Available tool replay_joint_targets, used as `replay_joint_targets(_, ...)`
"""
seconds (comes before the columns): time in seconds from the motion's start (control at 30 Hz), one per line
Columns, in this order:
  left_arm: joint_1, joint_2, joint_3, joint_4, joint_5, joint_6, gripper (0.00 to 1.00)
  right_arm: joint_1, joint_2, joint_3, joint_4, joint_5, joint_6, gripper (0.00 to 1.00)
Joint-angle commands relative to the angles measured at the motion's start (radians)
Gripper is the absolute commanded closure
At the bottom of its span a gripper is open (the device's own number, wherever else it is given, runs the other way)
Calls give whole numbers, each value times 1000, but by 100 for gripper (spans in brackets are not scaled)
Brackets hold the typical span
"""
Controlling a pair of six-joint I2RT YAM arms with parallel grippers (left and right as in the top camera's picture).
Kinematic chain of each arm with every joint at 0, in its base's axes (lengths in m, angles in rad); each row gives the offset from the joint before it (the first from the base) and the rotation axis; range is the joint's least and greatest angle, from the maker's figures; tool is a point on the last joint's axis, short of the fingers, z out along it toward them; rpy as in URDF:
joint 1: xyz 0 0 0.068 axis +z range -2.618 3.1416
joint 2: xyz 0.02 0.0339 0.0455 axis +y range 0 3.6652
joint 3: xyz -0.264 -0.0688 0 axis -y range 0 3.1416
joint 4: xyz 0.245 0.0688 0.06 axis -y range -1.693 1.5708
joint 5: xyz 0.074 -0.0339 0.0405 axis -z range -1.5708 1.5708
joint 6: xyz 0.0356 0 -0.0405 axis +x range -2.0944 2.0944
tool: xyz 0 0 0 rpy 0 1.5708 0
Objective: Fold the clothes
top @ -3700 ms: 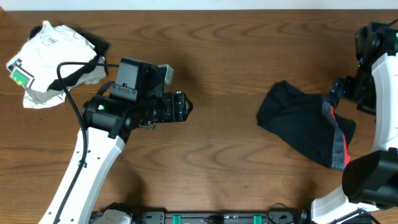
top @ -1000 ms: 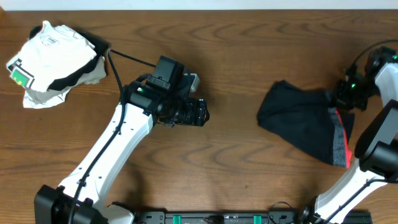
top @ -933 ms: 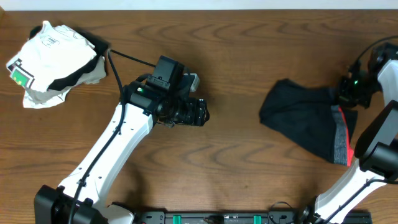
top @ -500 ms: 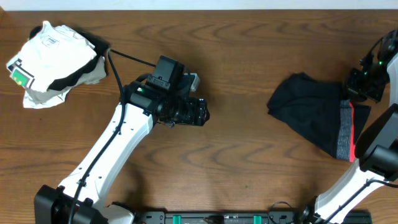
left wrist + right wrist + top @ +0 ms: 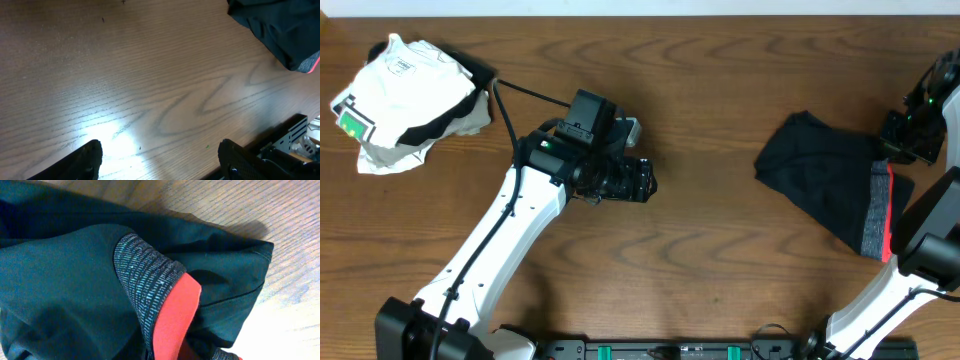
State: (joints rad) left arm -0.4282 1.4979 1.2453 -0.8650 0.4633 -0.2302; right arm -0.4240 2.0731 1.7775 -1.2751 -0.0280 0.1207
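Observation:
Bare tabletop lies back and to the right in the overhead view. I will next drag the shorts in my right gripper that way, then let go.
The clothes, black shorts, lie crumpled at the table's right side, and their grey waistband with a red-orange edge runs down the right. My right gripper sits at their upper right corner. In the right wrist view the black fabric fills most of the frame, with bare wood at the top and right. The waistband bunches toward the bottom edge, where my fingers are hidden, so the grip looks shut on the cloth. My left gripper hovers over bare wood at mid-table, open and empty. A corner of the shorts shows at the upper right of its view.
A white garment with a green tag is heaped at the far left corner, with dark cloth under it. A black equipment rail runs along the table's front edge. The right arm's base stands at the front edge, right of the middle.
The right gripper has drawn the shorts to the right and slightly back, so the heap now lies closer to the table's right edge. The left arm has stayed still since one second ago.

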Motion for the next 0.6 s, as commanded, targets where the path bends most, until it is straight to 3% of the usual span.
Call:
replay_joint_targets(0.0,-1,-2,17,-1,-9,20,24,0,10,22,-1,14,13,95)
replay_joint_targets(0.1,-1,-2,17,-2,-9,20,24,0,10,22,-19,40,47,99)
replay_joint_targets(0.33,-1,-2,17,-2,-9,20,24,-12,10,23,-70,192,157,99)
replay_joint_targets(0.57,-1,-2,17,-2,-9,20,24,-68,8,23,-98,224,260,99)
